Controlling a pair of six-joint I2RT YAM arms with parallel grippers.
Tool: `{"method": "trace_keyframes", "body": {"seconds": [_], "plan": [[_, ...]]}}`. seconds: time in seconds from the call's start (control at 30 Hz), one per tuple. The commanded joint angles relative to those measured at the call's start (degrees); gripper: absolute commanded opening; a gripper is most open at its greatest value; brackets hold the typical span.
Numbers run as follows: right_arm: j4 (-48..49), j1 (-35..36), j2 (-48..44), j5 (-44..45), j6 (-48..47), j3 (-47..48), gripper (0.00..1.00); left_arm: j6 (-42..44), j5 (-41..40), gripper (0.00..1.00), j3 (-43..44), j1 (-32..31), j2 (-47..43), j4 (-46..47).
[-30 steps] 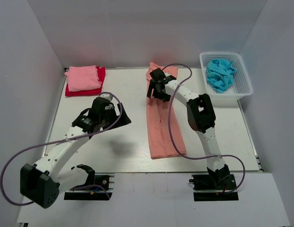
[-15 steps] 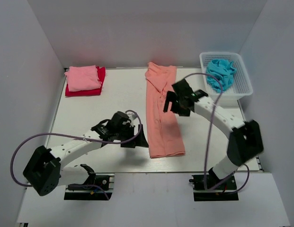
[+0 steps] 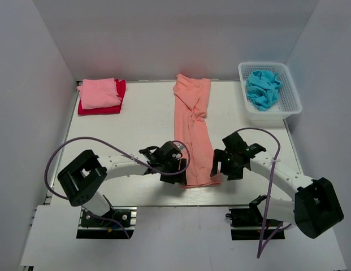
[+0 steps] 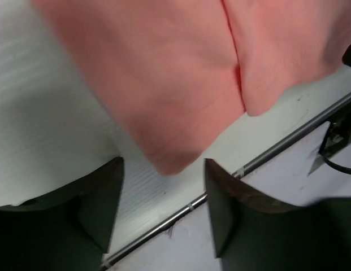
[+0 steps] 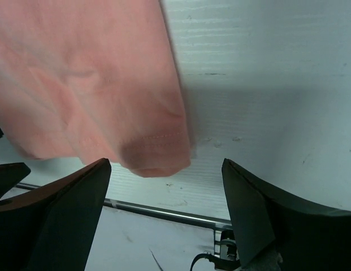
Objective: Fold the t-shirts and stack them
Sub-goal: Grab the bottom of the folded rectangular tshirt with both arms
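Observation:
The robot's right gripper will next lower its open fingers around the t-shirt's hemmed corner (image 3: 216, 180) (image 5: 162, 160) and close them on the cloth.
A long salmon-orange t-shirt (image 3: 193, 121), folded into a narrow strip, runs from the table's back edge to near its front. My left gripper (image 3: 180, 170) is low at the strip's near left corner. Its jaws stand open in the left wrist view, with the shirt corner (image 4: 167, 161) just ahead of the gap (image 4: 164, 206) and untouched. My right gripper (image 3: 221, 164) is at the near right corner, also open (image 5: 167, 195), and the hemmed corner (image 5: 155, 161) lies just in front of it. A light pink t-shirt (image 3: 99, 92) lies folded on a red one (image 3: 102, 109) at the back left.
A white lattice basket (image 3: 292, 100) at the back right holds a crumpled turquoise-blue t-shirt (image 3: 263, 87). The table's metal front rail (image 5: 164, 213) runs just below both grippers. White walls enclose the table on three sides.
Both arms swung toward the table's front: the left from mid-table to the strip's near left corner, the right from the strip's far end to its near right corner. The left jaws narrowed slightly.

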Motion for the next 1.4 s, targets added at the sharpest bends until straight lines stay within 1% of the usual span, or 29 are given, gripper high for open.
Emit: {"method": "trace_keyframes", "body": {"seconds": [0.0,0.03,0.07,0.1,0.13,0.17,0.23,0.37,0.4,0.43,0.47,0.5,0.53,0.6,0.63,0.67,0.7,0.9,1.03,1.13,1.17,1.2,1.27,1.3,1.33,1.37], "plan": [[2.73,-0.64,1.28,-1.89,-1.25,-0.51,0.85,1.71,-2.75,0.66,4.76,-1.28,3.95,-0.21],[2.73,-0.99,1.64,-2.07,-1.60,-0.51,0.82,1.72,-2.75,0.63,5.38,-1.81,4.93,-0.91],[2.73,-1.08,2.43,-2.15,-1.86,-0.51,0.80,1.72,-2.75,0.59,6.26,-1.81,5.72,-0.92],[3.25,-0.91,2.87,-2.59,-2.12,-0.95,0.78,1.72,-2.75,0.49,6.27,-2.51,6.34,-2.57],[3.43,-1.17,4.00,-2.68,-2.13,-1.30,0.74,1.72,-3.28,0.46,6.79,-3.12,7.04,-3.37],[3.43,-1.52,4.54,-2.94,-2.30,-1.13,0.67,1.72,-4.06,0.44,6.79,-3.13,7.05,-3.99],[2.73,-1.52,5.59,-4.08,-2.30,-1.22,0.58,1.72,-4.59,0.41,6.79,-3.66,7.05,-5.22],[2.73,-1.52,4.02,-8.39,-2.13,-3.67,0.51,1.72,-5.12,0.38,6.79,-5.41,7.05,-8.56],[2.38,-1.52,3.75,-8.66,-2.13,-4.29,0.45,1.72,-5.13,0.37,7.32,-5.42,7.05,-9.43],[2.20,-1.61,3.66,-8.57,-2.04,-4.73,0.37,1.72,-5.13,0.37,7.32,-5.42,7.05,-10.66],[2.03,-1.61,3.75,-8.66,-2.13,-5.08,0.26,1.20,-5.13,0.35,7.32,-6.11,7.57,-10.67],[1.85,-1.52,3.66,-9.01,-2.04,-5.26,0.04,1.20,-5.13,0.35,7.32,-6.12,7.58,-11.46],[1.76,-1.26,3.84,-9.53,-2.21,-5.87,0.00,0.59,-5.13,0.33,7.32,-6.64,7.58,-11.46],[1.94,-1.26,3.14,-11.28,-2.30,-6.40,0.00,-0.03,-5.13,0.22,7.32,-6.65,7.05,-11.46],[1.77,-1.34,2.88,-11.91,-2.30,-6.75,0.00,-0.64,-5.13,0.14,7.32,-7.17,7.05,-12.51],[0.98,-1.17,1.22,-12.78,-2.22,-6.75,0.00,-1.17,-5.13,0.01,8.02,-7.17,7.05,-13.56],[0.62,-0.99,0.33,-15.92,-2.13,-6.93,0.00,-2.48,-5.13,0.00,8.03,-7.17,6.35,-14.53],[-5.52,-0.82,-8.45,-20.16,-1.25,-7.02,0.00,-6.45,0.48,0.00,8.03,-7.70,1.08,-15.16],[-6.85,-1.08,-9.34,-17.63,-0.54,-4.48,0.00,-7.85,0.50,0.00,11.88,-7.70,0.28,-17.43],[-6.67,-1.17,-7.59,-15.08,-0.19,1.75,0.00,-8.64,-0.20,0.00,14.95,-5.68,0.81,-18.23],[-7.11,-1.34,-6.46,-11.60,0.68,4.03,0.00,-9.43,-1.51,0.00,16.01,-5.68,0.81,-19.45],[-7.46,-1.52,-5.83,-10.17,1.03,6.23,0.00,-9.96,-4.57,0.00,18.37,-5.07,1.50,-21.90],[-7.55,-1.69,-3.29,-6.49,1.30,9.57,0.00,-9.97,-7.66,0.00,20.49,-3.66,2.21,-23.15],[-7.12,-1.78,-2.67,-5.94,1.21,12.12,0.00,-9.97,-8.55,0.00,22.16,-2.96,2.74,-23.15],[-6.42,-1.87,0.03,-5.41,1.13,13.36,0.00,-9.97,-9.16,0.00,23.05,-2.08,2.74,-23.15],[-6.15,-2.48,1.28,-3.75,0.69,14.68,0.00,-9.97,-9.69,0.00,24.01,0.01,3.61,-23.68]]}}
